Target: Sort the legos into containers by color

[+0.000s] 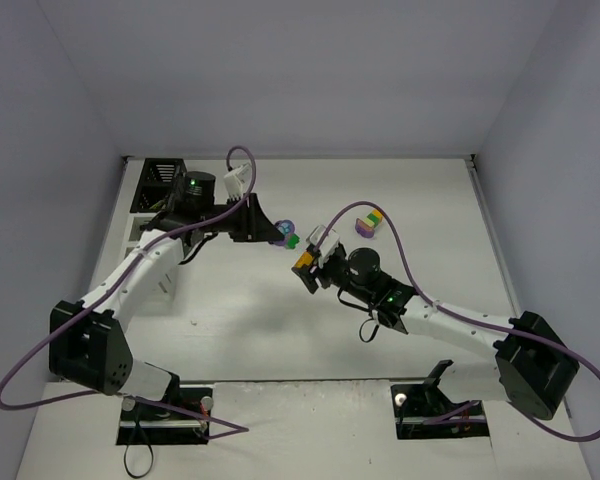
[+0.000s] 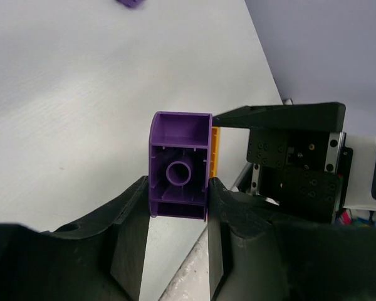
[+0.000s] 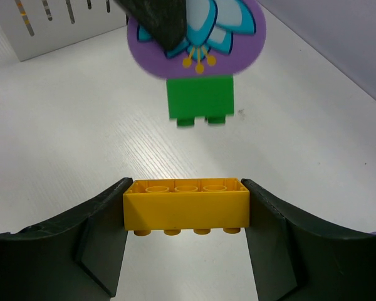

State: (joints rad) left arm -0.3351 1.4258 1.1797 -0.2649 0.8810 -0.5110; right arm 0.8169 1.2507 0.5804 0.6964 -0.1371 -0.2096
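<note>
My right gripper comes down to the bare part of the table next and releases the yellow-orange brick [image 3: 186,204] there, since that clear spot lies below my gripper.
My left gripper [image 1: 278,233] is shut on a purple brick [image 2: 180,166] and holds it above the table. In the right wrist view this is a rounded purple piece with a flower print [image 3: 197,37], with a dark green brick [image 3: 200,100] attached under it. My right gripper [image 1: 306,263] is shut on a yellow-orange brick [image 3: 186,204], held by its ends just in front of the purple piece. A yellow edge [image 2: 215,150] shows beside the purple brick. The black slatted bin [image 1: 165,175] and a white bin [image 1: 140,232] stand at the far left.
A small stack of yellow, light green and purple bricks [image 1: 368,222] sits on the table right of both grippers. Another purple brick [image 2: 131,3] lies farther off. A white slatted bin wall [image 3: 62,25] shows beyond the right gripper. The left arm crosses over the bins.
</note>
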